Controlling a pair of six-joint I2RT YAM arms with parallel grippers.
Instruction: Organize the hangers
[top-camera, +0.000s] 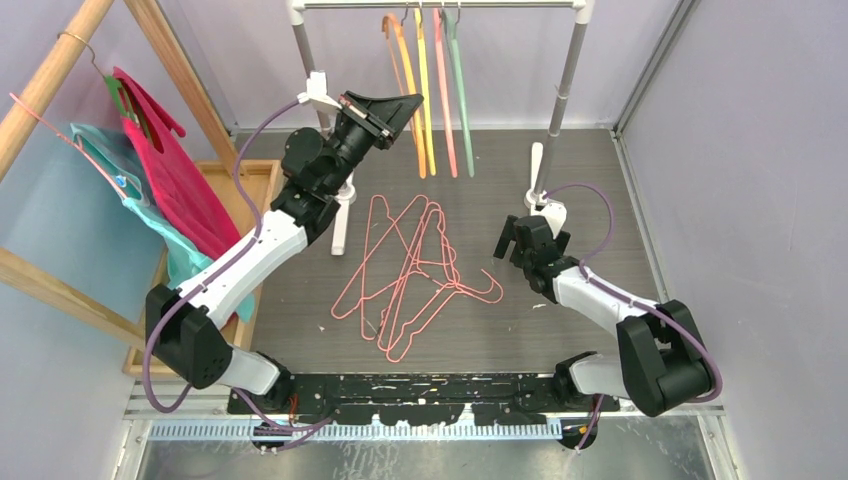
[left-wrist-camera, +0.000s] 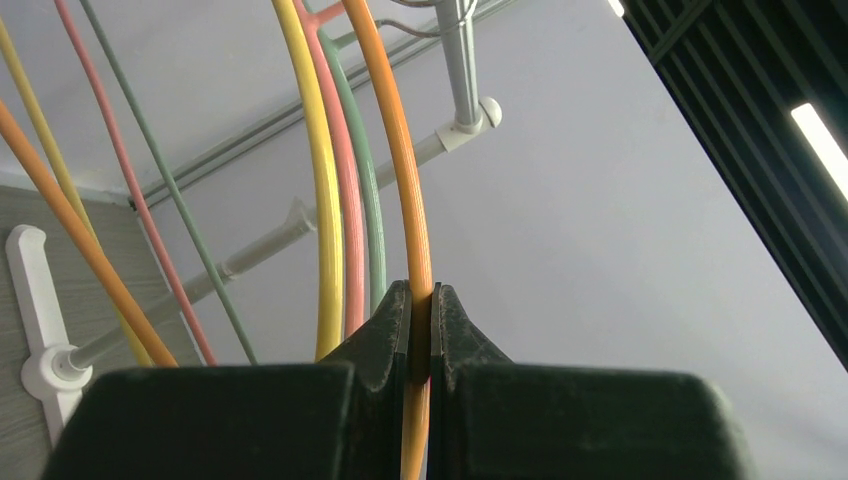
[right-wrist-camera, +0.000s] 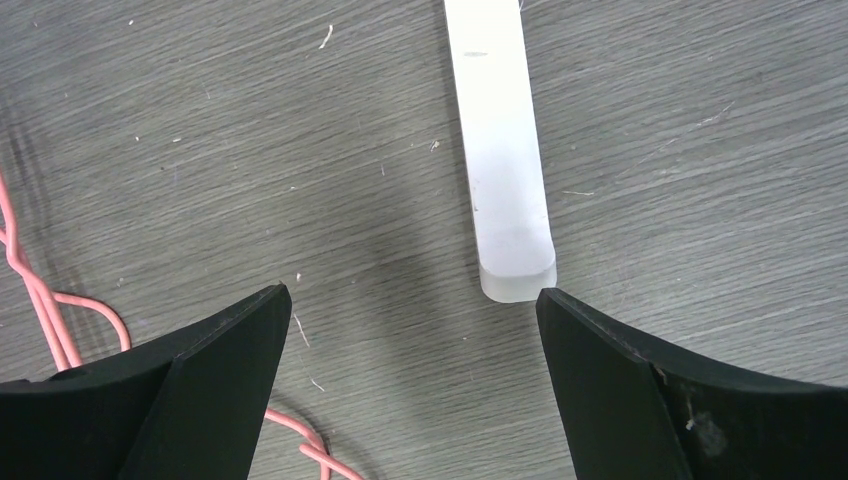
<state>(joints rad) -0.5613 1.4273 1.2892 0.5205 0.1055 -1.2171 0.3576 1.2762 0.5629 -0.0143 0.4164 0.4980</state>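
Observation:
My left gripper should slide the orange hanger to the right in the top view and release it there, because that pushes the yellow, pink and green hangers along with it and frees more of the white bar on the left.
Up at the white rail (top-camera: 440, 5) hang thick yellow (top-camera: 426, 90), pink (top-camera: 445, 100) and grey-green (top-camera: 463, 100) hangers. My left gripper (top-camera: 405, 108) is raised beside them and shut on the orange hanger (left-wrist-camera: 405, 180), whose bar runs between the pads (left-wrist-camera: 421, 300). The orange hook (top-camera: 388, 22) sits close under the rail; whether it rests on it I cannot tell. Several pink wire hangers (top-camera: 415, 275) lie tangled on the floor. My right gripper (top-camera: 510, 245) hovers low to the right of that pile, open (right-wrist-camera: 413, 295) and holding nothing, with a pink wire (right-wrist-camera: 60, 320) at its left.
A wooden rack at the left carries magenta (top-camera: 170, 180) and teal garments over a wooden tray (top-camera: 262, 175). The white rack's feet (top-camera: 343, 215) rest on the floor, one of them (right-wrist-camera: 500, 150) just ahead of my right fingers. Its right post (top-camera: 568, 80) stands behind.

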